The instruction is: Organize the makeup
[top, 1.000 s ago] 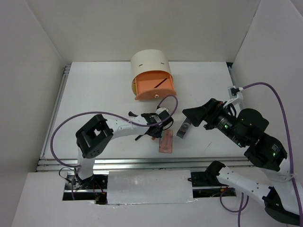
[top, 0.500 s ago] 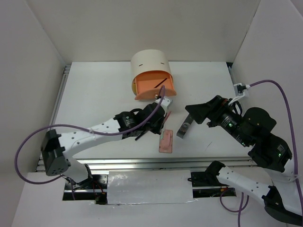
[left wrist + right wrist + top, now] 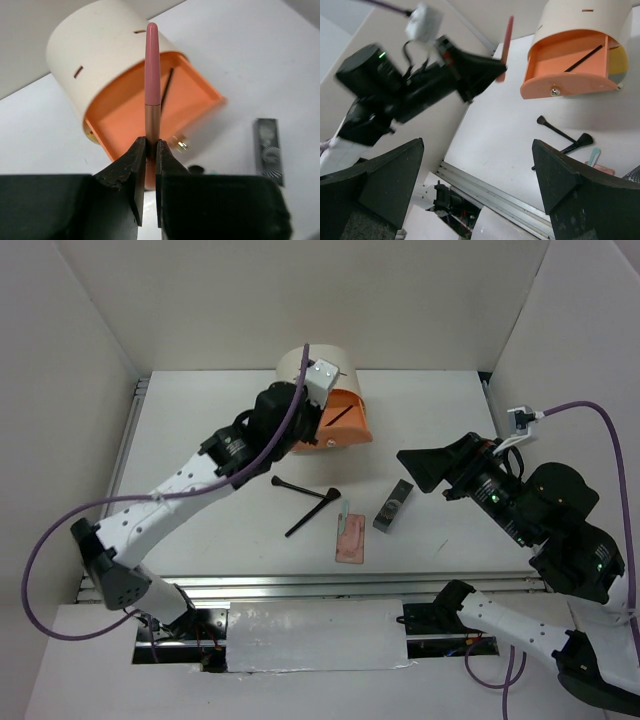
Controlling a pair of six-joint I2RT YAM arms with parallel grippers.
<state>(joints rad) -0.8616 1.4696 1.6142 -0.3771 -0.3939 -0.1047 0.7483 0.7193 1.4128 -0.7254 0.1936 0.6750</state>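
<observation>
Next, my left gripper first lowers and shifts outward over the open orange drawer (image 3: 135, 110), to get the stick beside the thin black brush, where there is room.
My left gripper (image 3: 149, 150) is shut on the lower end of an orange-pink stick (image 3: 151, 65), held upright over the open orange drawer (image 3: 135, 110). One thin black brush (image 3: 167, 85) lies in that drawer. On the table lie two crossed black brushes (image 3: 300, 487), a pale teal stick (image 3: 345, 512), the flat pink palette (image 3: 350, 540) and the dark grey case (image 3: 393, 506). My right gripper (image 3: 477, 145) hangs open above the table, right of the case, holding nothing.
The cream drum-shaped box (image 3: 315, 365) stands at the back centre, its orange drawer (image 3: 340, 420) pulled out toward the front. White walls close in the table on three sides. A metal rail (image 3: 300, 585) runs along the near edge.
The left arm has swung from the table beside the palette up and back to the open drawer, carrying the orange-pink stick. The right gripper drifted slightly to the right.
</observation>
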